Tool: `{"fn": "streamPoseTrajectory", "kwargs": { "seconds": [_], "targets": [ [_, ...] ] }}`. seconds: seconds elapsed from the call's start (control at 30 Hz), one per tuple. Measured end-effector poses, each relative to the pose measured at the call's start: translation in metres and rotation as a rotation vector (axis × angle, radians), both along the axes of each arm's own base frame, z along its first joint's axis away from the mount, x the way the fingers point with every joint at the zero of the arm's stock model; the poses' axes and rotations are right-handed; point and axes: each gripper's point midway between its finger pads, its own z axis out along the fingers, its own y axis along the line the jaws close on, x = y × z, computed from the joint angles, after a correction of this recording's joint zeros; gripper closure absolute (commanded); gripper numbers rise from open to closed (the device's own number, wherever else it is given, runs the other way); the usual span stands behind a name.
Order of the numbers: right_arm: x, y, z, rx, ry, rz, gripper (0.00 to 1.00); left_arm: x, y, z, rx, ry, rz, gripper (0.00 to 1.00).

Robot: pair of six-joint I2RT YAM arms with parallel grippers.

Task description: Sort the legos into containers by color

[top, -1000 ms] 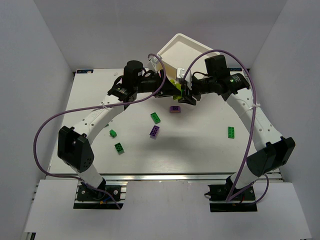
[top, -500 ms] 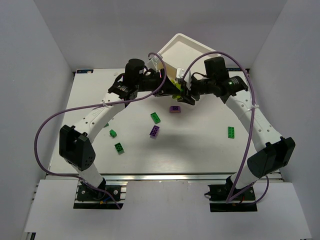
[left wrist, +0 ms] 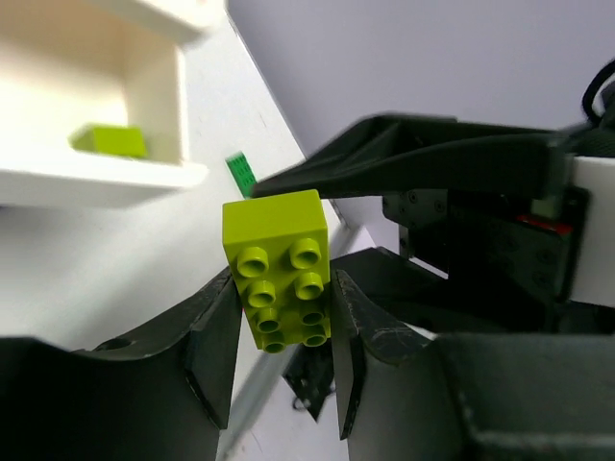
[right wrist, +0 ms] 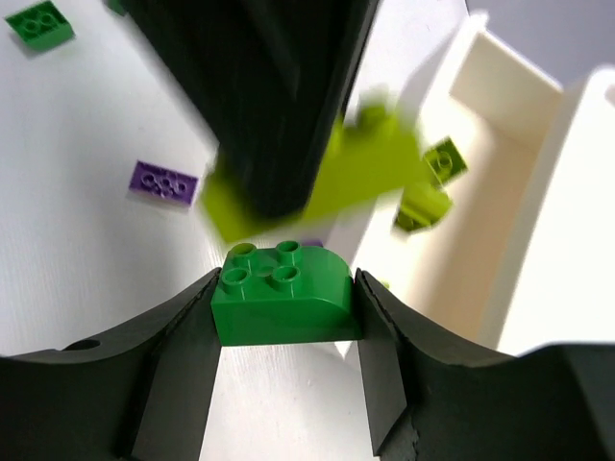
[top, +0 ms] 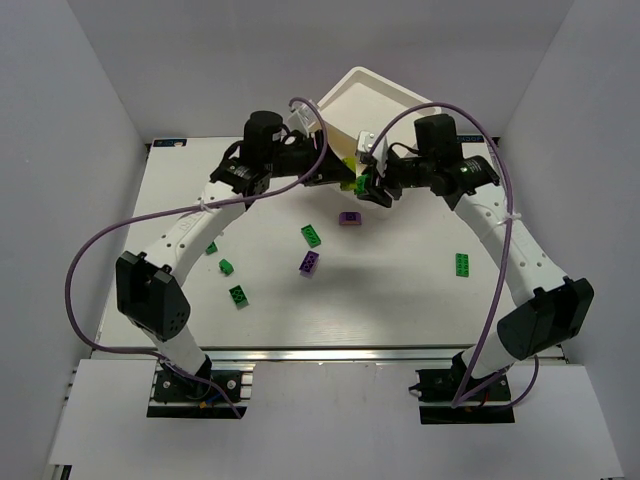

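Note:
The spot on the tabletop beside the lone green lego is empty, so the robot's right gripper needs to move back and down to release its dark green lego [right wrist: 283, 298] there.
My left gripper [left wrist: 283, 285] is shut on a yellow-green lego [left wrist: 282, 269], held in the air beside the white containers [top: 372, 100]. My right gripper [right wrist: 285, 290] is shut on a dark green round-topped lego [right wrist: 283, 298]. In the top view the left gripper [top: 338, 172] and right gripper [top: 368, 188] nearly meet just in front of the containers. The near container [right wrist: 500, 182] holds yellow-green legos [right wrist: 424, 206]. One more lies in it in the left wrist view [left wrist: 109, 140].
Loose legos lie on the table: purple ones [top: 349, 218] [top: 310, 262] and dark green ones [top: 311, 235] [top: 463, 263] [top: 239, 294] [top: 227, 266]. The left gripper's black body [right wrist: 279, 96] hangs right in front of the right wrist camera.
The grippers have moved slightly apart, each keeping its lego. The left wrist has swung up and closer to the container's near wall.

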Motion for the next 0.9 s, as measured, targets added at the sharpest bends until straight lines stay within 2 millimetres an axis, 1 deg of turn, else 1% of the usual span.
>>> {"fn": "streamPoseTrajectory", "kwargs": {
  "seconds": [0.17, 0.23, 0.3, 0.47, 0.6, 0.63, 0.67, 0.73, 0.77, 0.8, 0.9],
  "targets": [
    [0.011, -0.021, -0.002, -0.007, 0.029, -0.091, 1.00, 0.026, 0.022, 0.015, -0.008, -0.050, 0.081, 0.89],
    [0.013, -0.026, -0.004, -0.007, 0.038, -0.110, 1.00, 0.034, 0.031, 0.016, -0.006, -0.053, 0.109, 0.89],
    [0.010, -0.028, -0.007, -0.009, 0.050, -0.116, 1.00, 0.038, 0.036, 0.015, -0.004, -0.054, 0.125, 0.89],
    [0.010, -0.031, -0.008, -0.007, 0.060, -0.136, 1.00, 0.045, 0.037, 0.020, -0.008, -0.073, 0.141, 0.88],
    [0.012, -0.038, -0.003, 0.005, 0.066, -0.172, 1.00, 0.067, 0.032, 0.025, -0.024, -0.110, 0.178, 0.85],
    [0.012, -0.040, -0.001, 0.010, 0.067, -0.180, 1.00, 0.075, 0.031, 0.023, -0.026, -0.114, 0.194, 0.83],
    [0.012, -0.042, 0.000, 0.014, 0.065, -0.190, 1.00, 0.083, 0.029, 0.019, -0.027, -0.109, 0.209, 0.79],
    [0.010, -0.045, 0.001, 0.018, 0.065, -0.201, 1.00, 0.097, 0.026, 0.009, -0.023, -0.094, 0.240, 0.73],
    [0.009, -0.047, 0.002, 0.020, 0.067, -0.208, 1.00, 0.105, 0.025, -0.001, -0.017, -0.079, 0.254, 0.66],
    [0.008, -0.049, 0.002, 0.024, 0.067, -0.214, 1.00, 0.111, 0.024, -0.009, -0.012, -0.063, 0.266, 0.61],
    [0.007, -0.054, 0.003, 0.028, 0.063, -0.228, 1.00, 0.129, 0.020, -0.036, 0.005, -0.009, 0.298, 0.52]
  ]
}}
